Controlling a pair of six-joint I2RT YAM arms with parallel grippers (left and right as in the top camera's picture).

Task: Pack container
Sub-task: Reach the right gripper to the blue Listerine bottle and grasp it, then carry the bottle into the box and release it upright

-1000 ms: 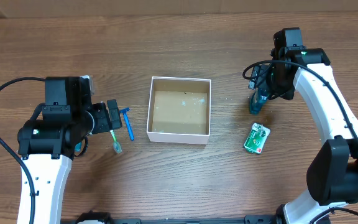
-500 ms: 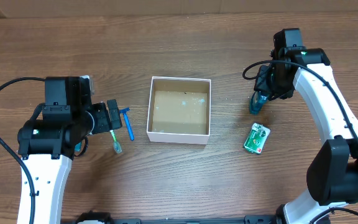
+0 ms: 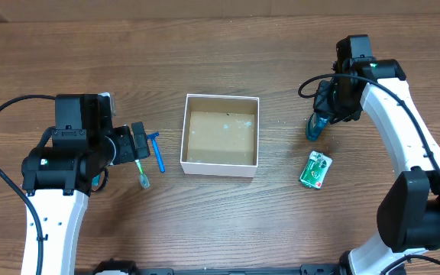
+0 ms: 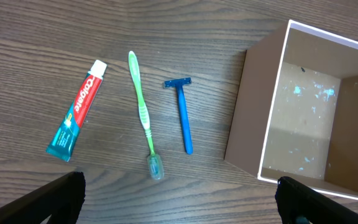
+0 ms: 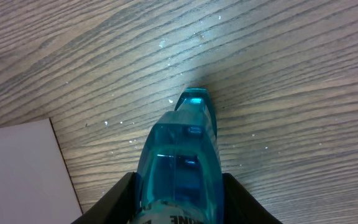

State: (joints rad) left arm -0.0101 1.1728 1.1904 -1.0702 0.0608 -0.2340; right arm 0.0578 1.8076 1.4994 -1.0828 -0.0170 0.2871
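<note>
The bottle will be released over the bottom of the empty container by the razor, so my right gripper will move there next, to the left in the overhead view.
The container, a shallow white-walled box with a brown floor, sits mid-table and holds nothing; its wall also shows in the left wrist view. My right gripper is shut on a clear blue bottle, and its black fingers press both sides of the bottle. My left gripper stands open above the wood, just short of a green toothbrush, a blue razor and a toothpaste tube. Nothing lies between its fingertips.
A green packet lies right of the box, below the bottle. The razor and toothbrush lie left of the box beside the left gripper. A white box corner shows in the right wrist view.
The right gripper's fingers have closed onto the blue bottle, which stays where it was. The left arm and the other items have not moved.
</note>
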